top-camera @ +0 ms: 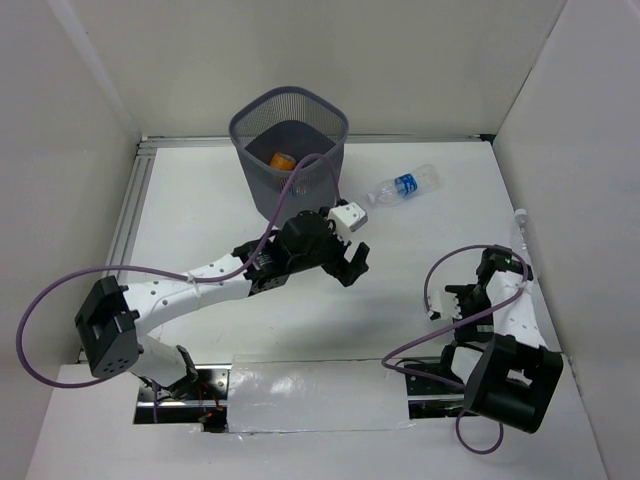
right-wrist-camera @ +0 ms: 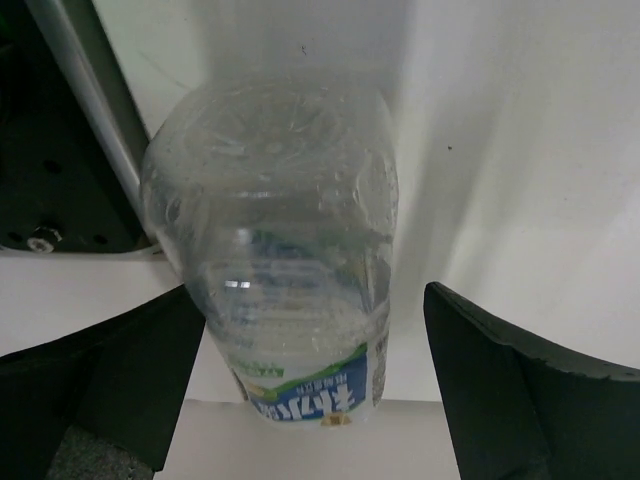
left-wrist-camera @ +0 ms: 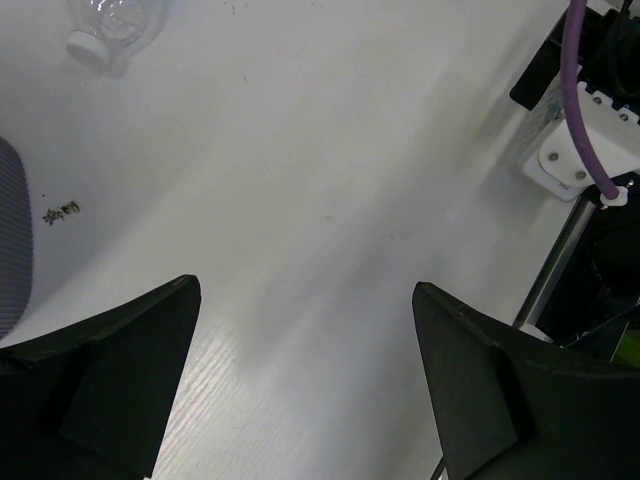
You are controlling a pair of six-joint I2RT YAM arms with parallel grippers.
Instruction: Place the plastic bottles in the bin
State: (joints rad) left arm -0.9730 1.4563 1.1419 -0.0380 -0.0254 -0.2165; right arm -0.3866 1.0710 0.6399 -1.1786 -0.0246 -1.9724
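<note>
The bottle already sits between my right gripper's open fingers, so that gripper will next ease down a little around the clear bottle's body [right-wrist-camera: 295, 280] and close on it.
The dark wire-mesh bin [top-camera: 252, 120] stands at the back of the table with the short orange bottle [top-camera: 283, 158] inside. A clear blue-labelled bottle [top-camera: 405, 186] lies on the table right of the bin; its cap end shows in the left wrist view [left-wrist-camera: 95, 35]. My left gripper [top-camera: 352, 262] is open and empty over the table [left-wrist-camera: 305, 285]. A second clear blue-labelled bottle [top-camera: 520, 228] lies by the right wall. My right gripper [top-camera: 508, 262] is open with this bottle [right-wrist-camera: 280, 250] between its fingers [right-wrist-camera: 310, 300]. The red-labelled bottle is out of view.
White walls enclose the table on three sides; the right wall [top-camera: 580, 200] is close to my right gripper. The bin's side [left-wrist-camera: 10, 240] shows at the left edge of the left wrist view. A metal rail [right-wrist-camera: 85, 110] runs beside the held-between bottle.
</note>
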